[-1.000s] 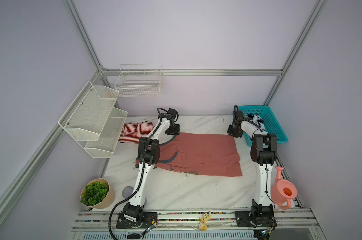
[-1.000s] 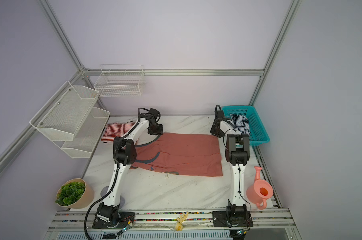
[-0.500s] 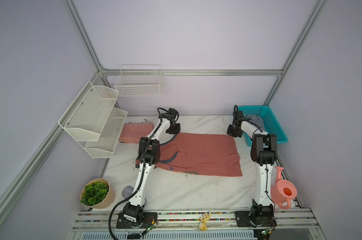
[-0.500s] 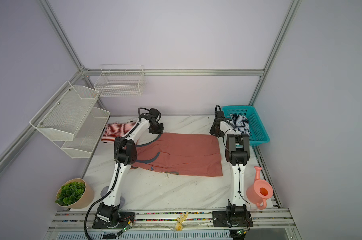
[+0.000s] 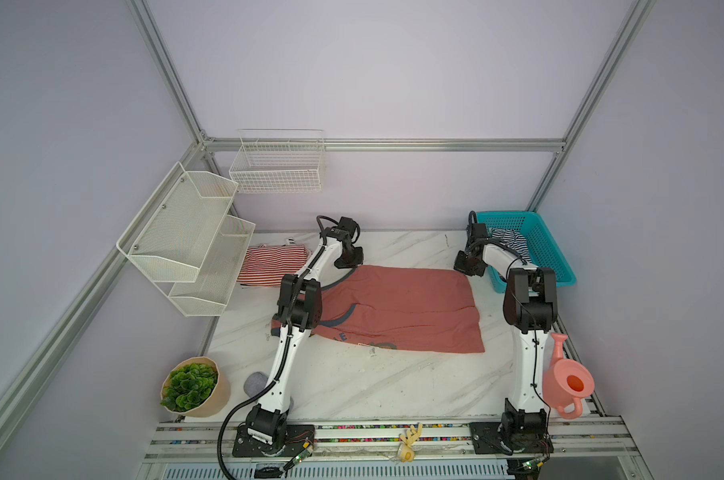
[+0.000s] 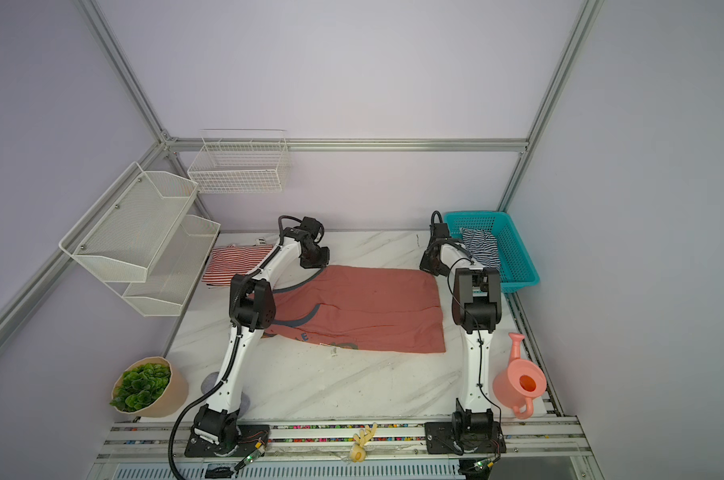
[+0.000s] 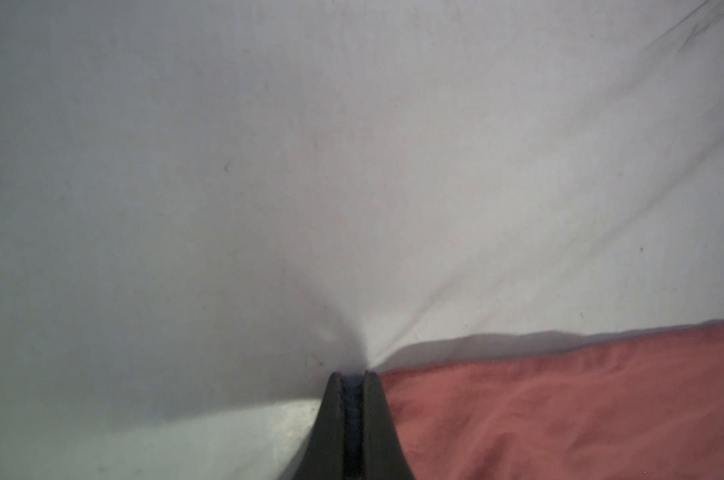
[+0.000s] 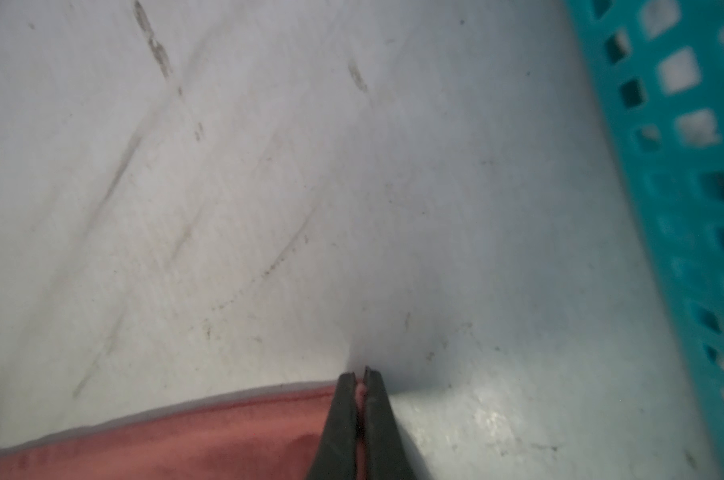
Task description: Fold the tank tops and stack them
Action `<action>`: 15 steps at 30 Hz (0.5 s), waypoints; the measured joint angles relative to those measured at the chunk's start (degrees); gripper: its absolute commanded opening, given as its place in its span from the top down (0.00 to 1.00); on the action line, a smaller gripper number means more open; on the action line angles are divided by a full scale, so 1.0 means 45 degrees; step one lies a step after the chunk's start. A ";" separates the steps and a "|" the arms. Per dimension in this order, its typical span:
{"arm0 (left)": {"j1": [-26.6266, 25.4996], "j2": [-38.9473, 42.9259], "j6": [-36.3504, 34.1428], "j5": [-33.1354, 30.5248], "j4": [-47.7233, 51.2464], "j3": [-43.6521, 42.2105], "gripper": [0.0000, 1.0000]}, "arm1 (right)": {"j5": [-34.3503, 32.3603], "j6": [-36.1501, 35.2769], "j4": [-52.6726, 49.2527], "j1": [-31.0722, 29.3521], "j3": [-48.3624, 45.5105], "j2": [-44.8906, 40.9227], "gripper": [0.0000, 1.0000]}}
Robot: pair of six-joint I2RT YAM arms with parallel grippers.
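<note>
The hem corner should go back over the middle of the hem edge (image 5: 474,310), which lies back from my right gripper, so I will rise, draw it there and release it next.
In both top views the salmon-red tank top (image 5: 397,307) (image 6: 364,307) lies spread flat mid-table. My left gripper (image 5: 347,264) (image 7: 353,376) is shut on its far left corner, with dark grey trim between the fingers. At the far right corner my right gripper (image 5: 468,269) (image 8: 360,374) is shut on the salmon cloth (image 8: 185,440), right beside the basket. A folded red-and-white striped tank top (image 5: 273,266) (image 6: 231,262) lies at the back left. The navy-and-white striped tank top (image 5: 509,241) (image 6: 482,245) sits crumpled in the teal basket (image 5: 559,266).
The teal basket wall (image 8: 684,166) stands close to the right gripper. White mesh shelves (image 5: 185,237) and a wire basket (image 5: 277,166) hang at the back left. A potted plant (image 5: 194,386) and a pink watering can (image 5: 570,382) stand at the front corners.
Both grippers have closed onto the far corners of the salmon-red tank top. The arms have hardly shifted and the cloth lies as before.
</note>
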State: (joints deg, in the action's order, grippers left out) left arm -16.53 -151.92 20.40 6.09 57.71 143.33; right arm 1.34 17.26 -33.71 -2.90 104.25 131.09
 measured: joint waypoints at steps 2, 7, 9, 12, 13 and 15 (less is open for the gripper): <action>0.0000 0.0063 0.0000 0.0005 -0.0053 -0.0092 1.00 | 0.0000 -0.0005 0.0083 0.0000 -0.0393 -0.0287 1.00; -0.0039 0.0826 0.0000 0.0000 -0.0296 -0.1326 1.00 | 0.0010 -0.0005 0.0495 0.0000 -0.1554 -0.1545 1.00; -0.0078 0.1190 0.0000 0.0000 -0.0301 -0.1753 1.00 | 0.0024 -0.0010 0.0738 0.0000 -0.1938 -0.2103 1.00; -0.0121 0.1705 0.0005 0.0005 -0.0355 -0.2244 1.00 | 0.0073 -0.0034 0.1020 0.0000 -0.2526 -0.3041 1.00; -0.0146 0.1928 0.0005 0.0000 -0.0379 -0.2448 1.00 | 0.0121 -0.0053 0.1098 0.0000 -0.2735 -0.3361 1.00; -0.0170 0.2307 0.0005 -0.0024 -0.0437 -0.2846 1.00 | 0.0228 -0.0083 0.1277 0.0000 -0.3215 -0.3929 1.00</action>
State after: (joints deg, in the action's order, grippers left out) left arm -17.30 -141.53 20.43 5.98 55.75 130.52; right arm 2.37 16.88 -27.97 -2.90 89.78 113.40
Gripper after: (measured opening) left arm 0.054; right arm 0.056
